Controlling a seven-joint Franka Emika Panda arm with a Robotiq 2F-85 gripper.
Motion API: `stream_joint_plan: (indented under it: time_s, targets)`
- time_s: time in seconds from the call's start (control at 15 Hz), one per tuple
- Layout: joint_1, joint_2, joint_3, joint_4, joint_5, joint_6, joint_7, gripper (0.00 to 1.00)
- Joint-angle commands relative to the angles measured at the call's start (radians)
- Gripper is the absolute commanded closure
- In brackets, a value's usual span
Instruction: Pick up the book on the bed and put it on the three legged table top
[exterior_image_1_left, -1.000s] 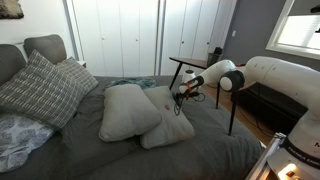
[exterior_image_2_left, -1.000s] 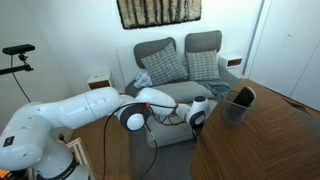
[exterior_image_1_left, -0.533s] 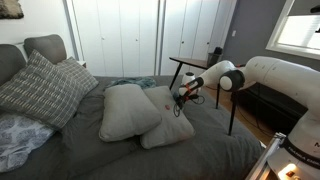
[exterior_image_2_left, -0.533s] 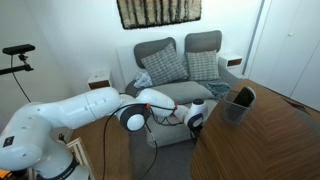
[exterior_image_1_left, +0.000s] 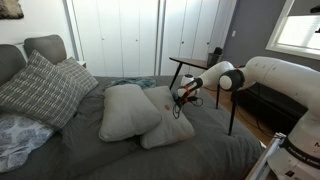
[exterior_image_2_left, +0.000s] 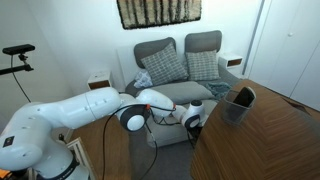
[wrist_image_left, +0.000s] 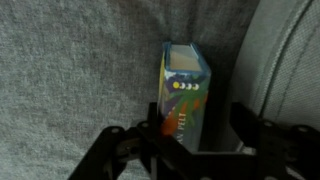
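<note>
Next, my gripper stays low beside the pillow and closes its open fingers across the book's near end, which already stands between them.
The book (wrist_image_left: 184, 92), with a colourful cover and cream pages, stands on edge on the dark grey bed (exterior_image_1_left: 120, 155) beside a light grey pillow (wrist_image_left: 290, 60). My gripper (wrist_image_left: 198, 135) is open, with one dark finger on each side of the book's near end; a gap shows on the pillow side. In both exterior views the gripper (exterior_image_1_left: 181, 97) (exterior_image_2_left: 192, 120) is low over the bed next to the pillows; the book is hidden there. The three legged table (exterior_image_1_left: 192, 62) stands behind the arm, and its brown top also fills the foreground (exterior_image_2_left: 270, 145).
Two light grey pillows (exterior_image_1_left: 128, 110) lie mid-bed and plaid pillows (exterior_image_1_left: 40, 88) lean on the headboard. A black object (exterior_image_2_left: 240, 103) sits on the table top. A low black cabinet (exterior_image_1_left: 262, 105) stands behind the arm. White closet doors are behind.
</note>
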Motion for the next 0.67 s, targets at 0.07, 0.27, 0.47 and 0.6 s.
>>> stream_joint_plan:
  time_s: [0.07, 0.27, 0.47, 0.6]
  targets:
    - [0.003, 0.000, -0.003, -0.013, 0.027, -0.042, -0.026, 0.49]
    - [0.010, 0.000, -0.020, -0.013, 0.022, -0.089, -0.007, 0.73]
    - [0.020, 0.000, -0.035, 0.012, 0.014, -0.126, 0.006, 0.90]
    - [0.031, -0.001, -0.052, 0.057, 0.005, -0.154, 0.011, 0.90]
